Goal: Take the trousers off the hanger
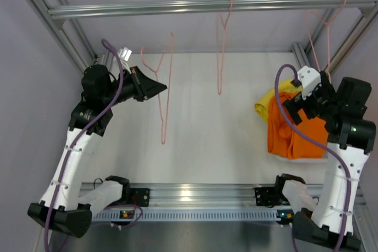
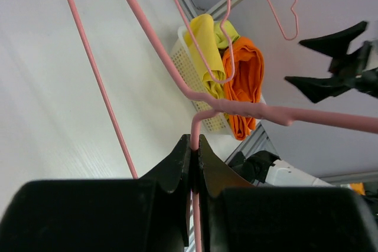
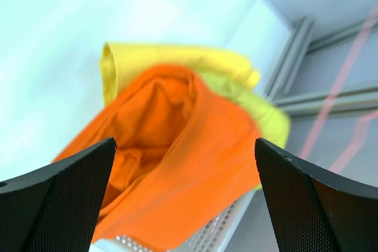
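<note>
Only the pink hanger is still off the bar, so my left gripper should move outward next and release it on the free part of the aluminium bar (image 1: 155, 8).
The three trousers lie piled in a white basket (image 1: 307, 159) at the right: orange (image 1: 295, 134) on top, yellow (image 1: 264, 105) and yellow-green (image 1: 287, 85) beneath. In the right wrist view, orange (image 3: 177, 163), yellow (image 3: 153, 57) and yellow-green (image 3: 269, 119) fill the middle of the frame, with white table and grey wall around. My right gripper (image 1: 293, 110) is open and empty high above the orange trousers (image 2: 248, 81). My left gripper (image 1: 160, 89) is shut on the wire of a bare pink hanger (image 1: 165, 95); in the left wrist view the jaws pinch that wire (image 2: 194, 143).
Two more bare pink hangers (image 1: 221, 45) (image 1: 322, 28) hang from the aluminium rail (image 1: 177, 7) across the back. Frame posts stand at both back corners. The basket (image 2: 189, 66) sits by the right frame post.
</note>
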`<state>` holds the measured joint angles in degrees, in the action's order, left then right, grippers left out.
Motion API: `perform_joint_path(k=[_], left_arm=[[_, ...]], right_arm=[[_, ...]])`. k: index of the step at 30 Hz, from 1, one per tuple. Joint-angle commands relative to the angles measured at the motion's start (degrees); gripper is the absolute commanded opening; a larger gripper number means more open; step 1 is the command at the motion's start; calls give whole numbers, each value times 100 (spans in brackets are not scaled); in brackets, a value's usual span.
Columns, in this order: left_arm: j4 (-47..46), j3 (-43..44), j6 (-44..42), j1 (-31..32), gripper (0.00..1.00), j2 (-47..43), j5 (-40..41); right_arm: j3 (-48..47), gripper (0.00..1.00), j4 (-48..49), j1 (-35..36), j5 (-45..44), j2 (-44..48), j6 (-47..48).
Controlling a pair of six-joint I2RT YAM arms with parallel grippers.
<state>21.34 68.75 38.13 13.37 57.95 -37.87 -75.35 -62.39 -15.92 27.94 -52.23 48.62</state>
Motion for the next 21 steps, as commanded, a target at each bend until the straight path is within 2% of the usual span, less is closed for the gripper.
perform_joint_path(k=[1,7,12,21], left_arm=[[719,664,-947,35,0,293,-71],[1346,1849,-1326,35,0,1023,358],[1224,2449,-765,35,0,1499,895],[1258,3855,-526,43,0,2562,1237]], right_arm=[[-822,99,-528,2,782,178,-502],[-1570,99,-485,10,949,-68,-1073],[-1781,100,-257,1,1011,-182,-1592],[-1693,100,-80,1,1046,-226,-1900]])
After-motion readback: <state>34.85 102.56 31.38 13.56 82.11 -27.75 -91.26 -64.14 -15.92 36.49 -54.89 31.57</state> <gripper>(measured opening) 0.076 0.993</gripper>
